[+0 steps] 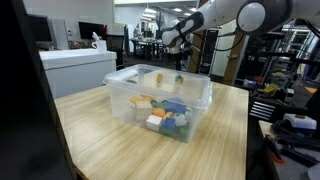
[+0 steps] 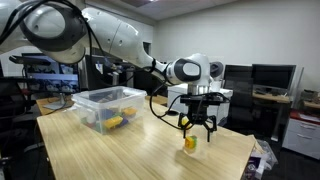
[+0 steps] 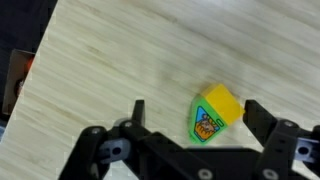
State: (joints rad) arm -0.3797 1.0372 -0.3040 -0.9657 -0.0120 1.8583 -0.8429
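Note:
I should lower my gripper over the yellow block (image 2: 190, 142) (image 3: 216, 112) next, moving toward the right in the wrist view, and close. The block is below my fingers and off their middle.
A small yellow block with a green picture face (image 3: 214, 113) lies on the light wooden table (image 3: 120, 50). My gripper (image 3: 194, 112) hangs over it, open, and the block sits between the two black fingers (image 3: 259, 115) without touching either. In an exterior view the gripper (image 2: 197, 128) is just above the yellow block (image 2: 190, 142) near the table's end. In an exterior view the gripper (image 1: 180, 52) shows behind the bin, and the block is visible through the clear plastic.
A clear plastic bin (image 1: 160, 96) holding several coloured toy blocks stands on the table, apart from the gripper; the bin (image 2: 108, 108) also shows at the table's other end. Desks, monitors (image 2: 272, 80) and shelving surround the table.

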